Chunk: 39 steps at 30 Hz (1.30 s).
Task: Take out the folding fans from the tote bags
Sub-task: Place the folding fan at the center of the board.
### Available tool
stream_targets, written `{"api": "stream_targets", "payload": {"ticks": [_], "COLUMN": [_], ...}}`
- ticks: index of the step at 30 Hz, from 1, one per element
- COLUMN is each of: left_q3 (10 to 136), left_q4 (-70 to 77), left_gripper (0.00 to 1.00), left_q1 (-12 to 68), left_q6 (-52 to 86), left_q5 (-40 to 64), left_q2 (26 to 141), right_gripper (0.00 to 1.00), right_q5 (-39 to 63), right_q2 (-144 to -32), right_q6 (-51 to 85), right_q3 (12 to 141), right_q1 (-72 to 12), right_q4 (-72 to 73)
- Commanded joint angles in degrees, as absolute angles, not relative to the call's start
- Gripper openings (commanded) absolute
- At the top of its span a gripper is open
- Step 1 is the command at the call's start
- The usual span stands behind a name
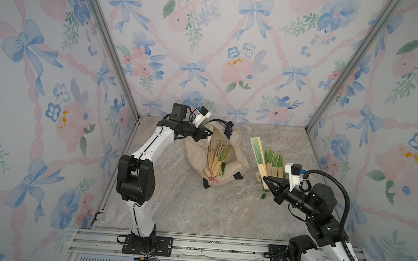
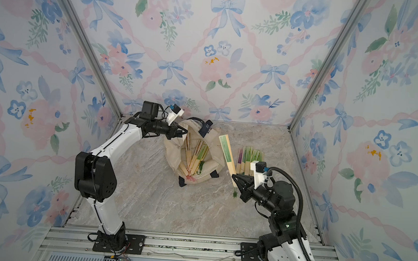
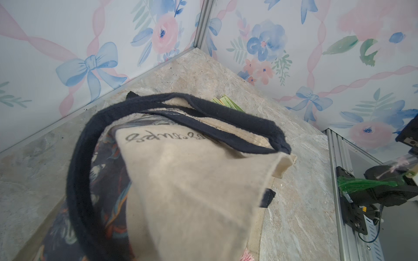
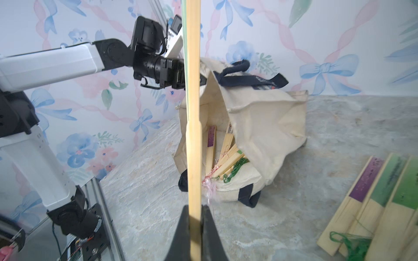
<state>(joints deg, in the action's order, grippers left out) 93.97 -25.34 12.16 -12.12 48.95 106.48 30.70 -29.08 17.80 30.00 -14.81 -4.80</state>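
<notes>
My right gripper should next swing outward and lower the green-leafed fan [image 1: 258, 154] onto the row of fans by the purple one to release it, because other fans are already there.
The cream tote bag [image 1: 196, 150] [image 2: 172, 151] lies at mid-table with its mouth open. My left gripper [image 1: 210, 133] [image 2: 186, 132] is shut on its upper rim, lifting it; cloth [image 3: 192, 180] covers the jaws in the left wrist view. Several folding fans [image 1: 217, 159] [image 4: 226, 153] lie inside, pink and green tassels at the mouth. My right gripper [image 1: 265, 179] [image 4: 195, 212] is shut on the bamboo end of a green-leafed fan [image 1: 258, 154] [image 4: 193, 113], held off the table right of the bag. Its green tassel [image 3: 362, 183] hangs below.
Several fans [image 1: 273, 163] [image 4: 384, 203], green and purple, lie side by side on the marble table right of the bag, just behind my right gripper. Floral walls close in the back and both sides. A metal rail [image 1: 194, 246] runs along the front edge.
</notes>
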Motion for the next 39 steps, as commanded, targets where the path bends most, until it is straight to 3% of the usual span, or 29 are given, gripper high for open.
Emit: {"api": "stream_targets", "payload": {"ticks": [1,10,14,23,24,26,29,34,39], "left_q3": [93.4,92.7,92.9,92.4,92.4,92.3,92.1,92.1,92.4], "left_q4": [-23.5,-23.6,-23.6,-23.5,-23.6,-23.6,-23.6,-23.5,-23.5], "left_gripper": [0.0,0.0,0.0,0.0,0.0,0.0,0.0,0.0,0.0], "left_q1": [11.7,12.1,12.7,14.0,14.2,14.4,14.6,14.7,14.8], "left_q6": [-11.4,-11.2,-10.9,-11.0,-10.9,-10.9,-11.0,-11.0,-11.0], "left_q5": [50.8,51.4,51.4,52.0,51.9,51.9,51.9,51.7,51.4], "left_q2": [105.7,104.0,103.5,103.2,103.2,103.1,103.0,103.1,103.5], "right_gripper": [0.0,0.0,0.0,0.01,0.05,0.34,0.51,0.59,0.62], "right_q5": [24.2,12.7,13.6,13.5,13.2,12.6,12.0,10.2,19.8], "right_q2": [-32.5,-61.4,-74.5,-90.0,-90.9,-91.5,-90.7,-84.8,-73.1], "right_q6": [18.9,16.2,12.6,14.0,14.3,15.9,16.8,15.3,12.5], "right_q3": [34.0,40.8,43.8,50.8,51.3,52.6,54.1,53.4,48.3], "right_q1": [-12.4,-6.8,-6.3,-3.6,-3.6,-3.3,-2.9,-2.8,-2.8], "right_q4": [-2.3,-6.0,-4.2,-7.0,-7.6,-9.8,-12.4,-14.9,-9.6]}}
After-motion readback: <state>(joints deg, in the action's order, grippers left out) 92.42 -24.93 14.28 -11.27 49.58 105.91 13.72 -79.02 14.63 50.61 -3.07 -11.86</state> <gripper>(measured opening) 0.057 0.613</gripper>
